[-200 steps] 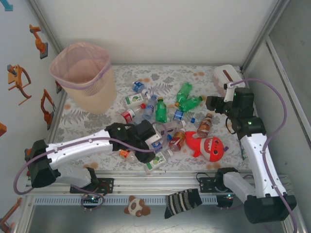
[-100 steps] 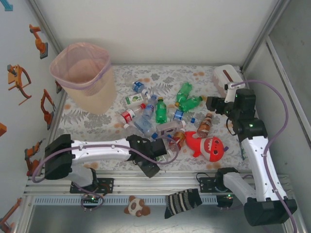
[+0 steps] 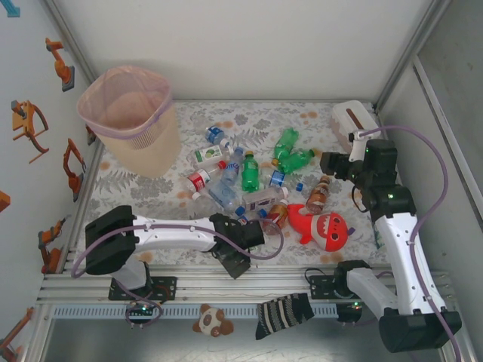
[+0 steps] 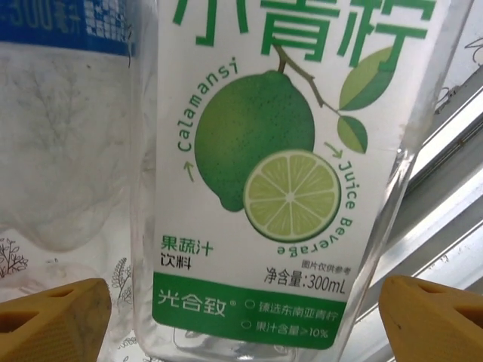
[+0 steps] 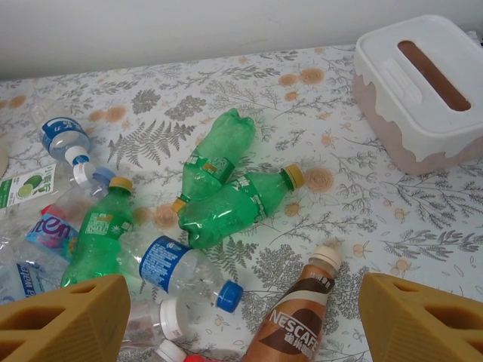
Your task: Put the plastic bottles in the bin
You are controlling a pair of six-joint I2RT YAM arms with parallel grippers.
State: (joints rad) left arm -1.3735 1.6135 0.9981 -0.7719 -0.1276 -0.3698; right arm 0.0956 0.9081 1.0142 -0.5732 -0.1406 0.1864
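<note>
The clear bottle is below my left gripper, between the open fingers, so the gripper will next go down slightly outward and close across the bottle's lime label.
Plastic bottles (image 3: 241, 177) lie heaped mid-table, among them green ones (image 5: 234, 200) and a brown Nescafe bottle (image 5: 298, 324). The beige bin (image 3: 155, 147) with its pink liner stands at the far left. My left gripper (image 3: 249, 235) is low at the pile's near edge. In the left wrist view it (image 4: 245, 324) is open, its fingers (image 4: 53, 320) either side of a clear bottle with a lime label (image 4: 256, 151), with a gap on each side. My right gripper (image 3: 332, 164) hovers open at the far right, above the Nescafe bottle, with nothing between its fingers (image 5: 423, 317).
A red shark plush (image 3: 324, 228) lies just right of the pile. A white box with a brown slot (image 5: 426, 90) sits in the far right corner. The metal rail (image 3: 249, 283) runs along the near edge, with a striped sock (image 3: 283, 315) below it.
My left arm has swung out along the near edge and its gripper has come down around the lime-label bottle, jaws spread wider. The right arm has barely moved.
</note>
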